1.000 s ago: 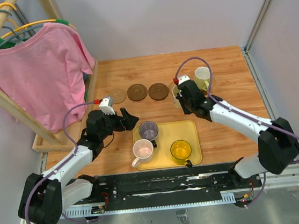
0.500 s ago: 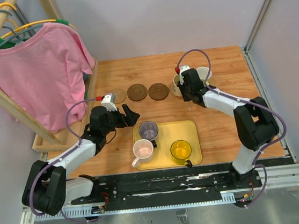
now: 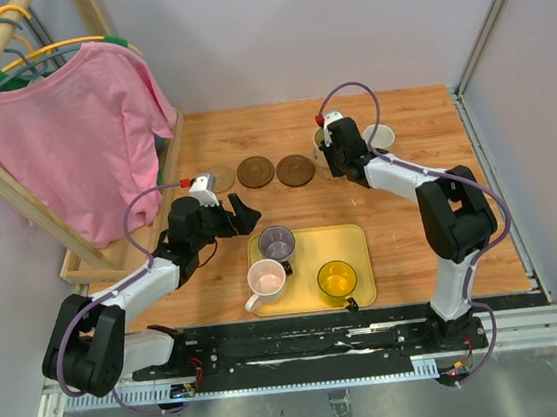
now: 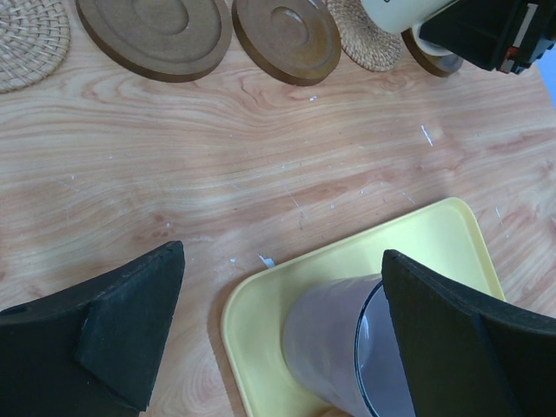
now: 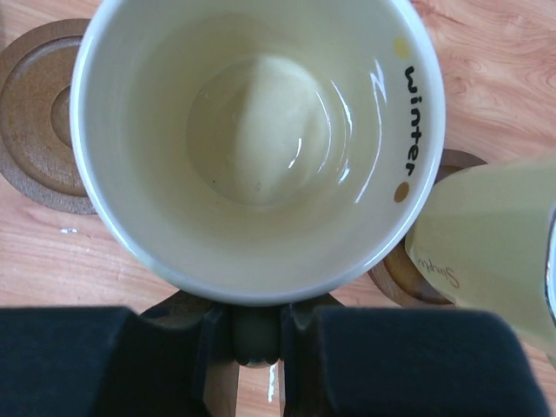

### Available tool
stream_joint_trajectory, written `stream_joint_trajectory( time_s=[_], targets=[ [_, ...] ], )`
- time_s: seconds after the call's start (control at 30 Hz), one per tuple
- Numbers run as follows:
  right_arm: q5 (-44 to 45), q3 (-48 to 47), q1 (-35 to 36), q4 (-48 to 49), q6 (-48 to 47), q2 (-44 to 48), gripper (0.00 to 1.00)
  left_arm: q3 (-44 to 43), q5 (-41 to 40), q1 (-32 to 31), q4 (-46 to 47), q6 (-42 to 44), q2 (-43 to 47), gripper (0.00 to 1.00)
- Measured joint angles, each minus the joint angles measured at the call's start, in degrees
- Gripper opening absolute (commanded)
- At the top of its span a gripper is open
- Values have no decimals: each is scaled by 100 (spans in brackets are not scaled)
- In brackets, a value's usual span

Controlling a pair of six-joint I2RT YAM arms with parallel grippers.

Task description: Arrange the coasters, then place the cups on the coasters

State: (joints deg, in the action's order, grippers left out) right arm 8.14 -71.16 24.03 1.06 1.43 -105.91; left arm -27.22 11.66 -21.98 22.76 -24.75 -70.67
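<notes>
The cream cup goes down with my right gripper onto the tan woven coaster below it next, and the gripper releases the cup's handle.
My right gripper (image 5: 254, 334) is shut on the handle of the cream cup (image 5: 256, 130), which has "winter" printed inside its rim. The cup is over a tan woven coaster (image 4: 369, 43); I cannot tell whether it touches. Beside it a whitish cup (image 3: 378, 137) stands on a dark coaster (image 5: 408, 278). Two dark brown coasters (image 3: 254, 172) (image 3: 294, 170) and a tan coaster (image 3: 220, 178) lie in a row to the left. My left gripper (image 4: 282, 330) is open, low over the tray corner, with the purple-grey cup (image 4: 347, 347) partly below its right finger but untouched.
The yellow tray (image 3: 356, 250) also holds a pink cup (image 3: 268, 281) and a yellow cup (image 3: 336, 278). A wooden rack with a pink shirt (image 3: 80, 141) stands at the left, its base beside my left arm.
My right gripper has carried the cream cup away from the tray, toward the back and a little left, into the coaster row. The left arm has hardly moved.
</notes>
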Motion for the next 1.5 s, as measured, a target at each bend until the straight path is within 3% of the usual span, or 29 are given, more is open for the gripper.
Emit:
stream_joint_trajectory(
  time_s=[1.37, 1.5],
  targets=[
    [87, -168, -155, -140, 168, -501, 1, 0, 66, 0, 28, 4, -107, 100],
    [87, -168, -155, -149, 184, -501, 13, 0, 68, 0, 28, 4, -107, 100]
  ],
)
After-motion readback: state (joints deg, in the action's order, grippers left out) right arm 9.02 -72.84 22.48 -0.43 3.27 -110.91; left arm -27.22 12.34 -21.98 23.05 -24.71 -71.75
